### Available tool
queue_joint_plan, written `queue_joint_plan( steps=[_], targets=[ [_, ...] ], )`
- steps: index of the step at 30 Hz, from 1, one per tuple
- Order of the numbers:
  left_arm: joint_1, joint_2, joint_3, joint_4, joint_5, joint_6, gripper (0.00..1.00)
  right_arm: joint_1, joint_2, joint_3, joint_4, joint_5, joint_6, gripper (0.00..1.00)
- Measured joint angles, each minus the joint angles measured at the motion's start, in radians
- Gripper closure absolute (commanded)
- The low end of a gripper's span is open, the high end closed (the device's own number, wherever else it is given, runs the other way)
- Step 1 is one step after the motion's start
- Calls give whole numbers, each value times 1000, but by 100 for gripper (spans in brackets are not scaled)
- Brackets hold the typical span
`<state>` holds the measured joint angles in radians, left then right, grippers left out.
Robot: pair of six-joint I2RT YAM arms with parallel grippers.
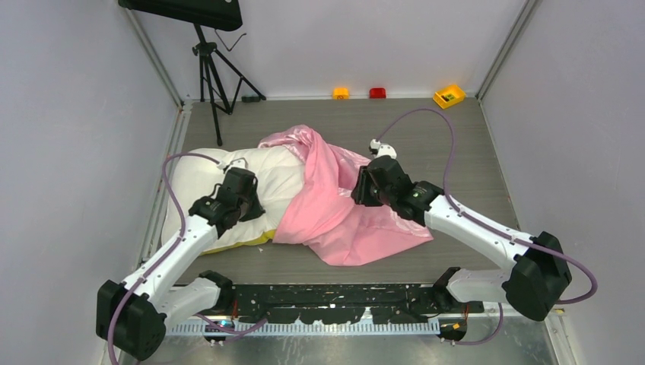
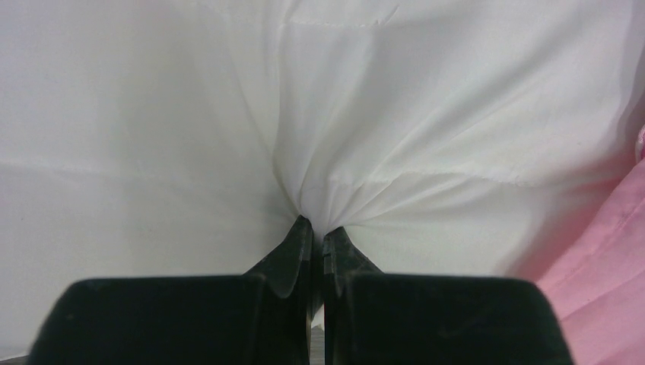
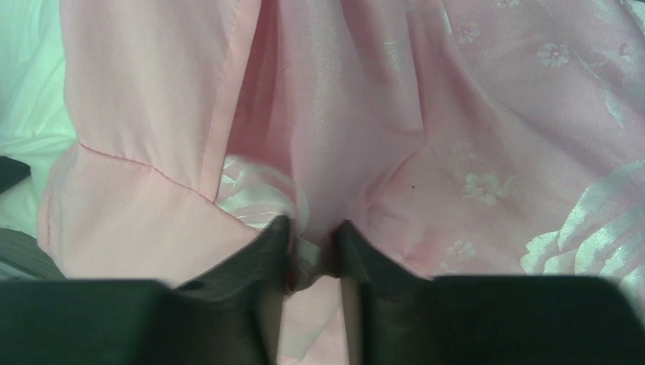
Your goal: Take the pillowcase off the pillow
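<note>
My left gripper should next pull the pillow from the pillowcase, lift it outward and release it on the tabletop beside the tripod, as pink satin still covers one end.
The white pillow lies at the left of the table, its yellow edge showing at the front. The pink satin pillowcase still covers its right end and spills loosely toward the front right. My left gripper rests on the bare pillow; in the left wrist view it is shut on a pinch of the white pillow cloth, with the pillowcase at the right edge. My right gripper sits on the pillowcase, its jaws closed around a raised fold.
A black tripod stands at the back left. Along the back wall are an orange block, a red block and a yellow bin. Purple cables loop over both arms. White walls close in both sides.
</note>
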<state>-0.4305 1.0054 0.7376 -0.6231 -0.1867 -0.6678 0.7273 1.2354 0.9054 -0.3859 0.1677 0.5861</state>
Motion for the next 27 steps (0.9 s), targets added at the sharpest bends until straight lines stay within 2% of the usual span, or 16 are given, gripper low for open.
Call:
queue_joint_plan(
  steps=[2,3,7,10,16,19,24,27],
  targets=[
    [0,-6,-6,5,0,0,100,-6,2,-11,13,-7,16,97],
    [0,-9,-8,5,0,0,100,-11,2,-18,18,-13,23,99],
    [0,-11,-8,5,-20,-7,100,-29,-21,-60,29,-3,57,100],
    [-8,-11,-8,-1,-53,-30,100,-55,-100,-109,18,38,77,100],
    [-26,-10,26,-29,-96,-71,100,-146,-372,-190,-6,150,108,100],
    [-33,-10,52,-25,-94,-86,100,-182,-474,-201,-48,236,101,100],
    [-16,-10,54,-89,-195,-78,100,-233,-611,-200,-151,577,45,100],
    [-3,-10,54,-119,-249,-72,100,-240,-682,-191,-188,697,40,100]
  ],
)
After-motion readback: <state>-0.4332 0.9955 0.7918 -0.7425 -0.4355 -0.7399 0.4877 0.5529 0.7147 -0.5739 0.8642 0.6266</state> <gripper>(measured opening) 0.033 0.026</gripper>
